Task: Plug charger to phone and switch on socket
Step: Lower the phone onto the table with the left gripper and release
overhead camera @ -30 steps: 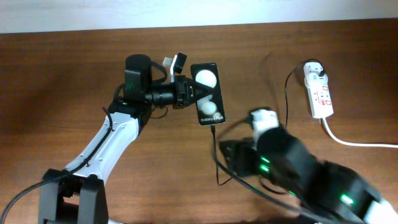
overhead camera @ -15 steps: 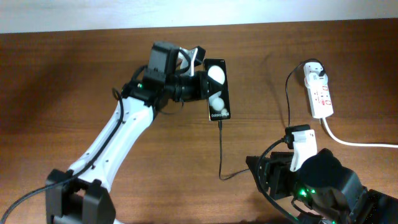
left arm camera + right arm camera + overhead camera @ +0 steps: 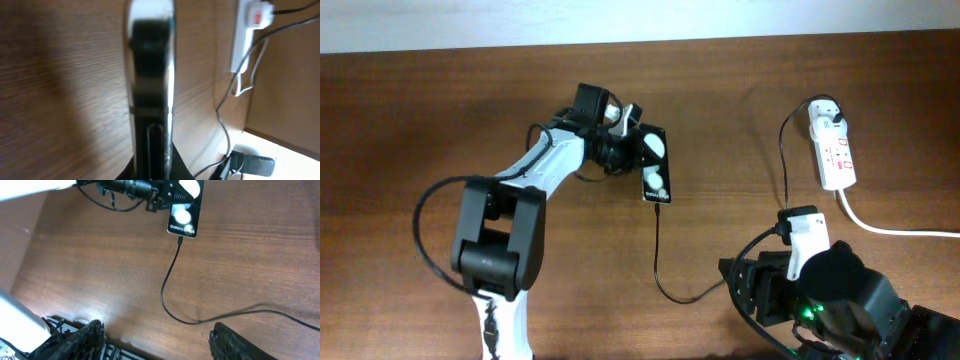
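Next, my left gripper lowers the tilted phone onto the table and releases it, since the cable tip is already in the phone's end.
The black phone with two white round spots is held tilted above the table by my left gripper, which is shut on its side. In the left wrist view the phone shows edge-on between the fingers. The thin black charger cable has its tip plugged into the phone's lower end and loops across the table toward the white socket strip at the right. In the right wrist view the phone and the cable show ahead. My right gripper is open and empty near the front edge.
The socket's thick white cord runs off to the right. A white adapter sits in the strip's far end. The right arm's bulky body fills the front right corner. The table's front edge lies just below my right gripper.
My left gripper has lowered the phone toward the table and turned it; the cable followed, staying plugged in. My right arm has pulled back to the front right, away from the cable.
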Available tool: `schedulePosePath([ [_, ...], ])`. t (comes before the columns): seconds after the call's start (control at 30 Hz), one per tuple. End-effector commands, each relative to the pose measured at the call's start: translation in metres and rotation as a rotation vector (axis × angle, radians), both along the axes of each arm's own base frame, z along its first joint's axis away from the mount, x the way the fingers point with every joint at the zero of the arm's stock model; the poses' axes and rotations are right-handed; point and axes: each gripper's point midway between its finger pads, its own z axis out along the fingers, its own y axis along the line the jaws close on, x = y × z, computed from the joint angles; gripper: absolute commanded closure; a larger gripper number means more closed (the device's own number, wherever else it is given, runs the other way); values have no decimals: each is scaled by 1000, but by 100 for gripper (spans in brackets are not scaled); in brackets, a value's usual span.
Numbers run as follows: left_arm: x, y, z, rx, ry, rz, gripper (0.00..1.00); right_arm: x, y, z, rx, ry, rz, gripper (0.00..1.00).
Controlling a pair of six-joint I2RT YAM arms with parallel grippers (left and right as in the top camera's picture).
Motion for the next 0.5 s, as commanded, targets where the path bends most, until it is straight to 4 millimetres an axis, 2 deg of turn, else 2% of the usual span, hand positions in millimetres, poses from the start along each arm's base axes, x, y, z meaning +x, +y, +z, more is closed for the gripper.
schedulePosePath([
  [0.0,6,3,-18,59,-11,1,100,1,-1,4,5,-8,-5,29],
  [0.07,6,11,-30,116,5,21,100,1,-1,4,5,-8,-5,29],
  [0.23,5,11,-32,121,10,22,91,2,-6,2,-14,-13,-23,28],
  [0.4,4,20,-39,180,22,41,70,1,-8,0,-26,-4,-24,28],
  [0.47,3,30,-48,251,35,62,66,0,-9,-1,-31,1,-24,28],
])
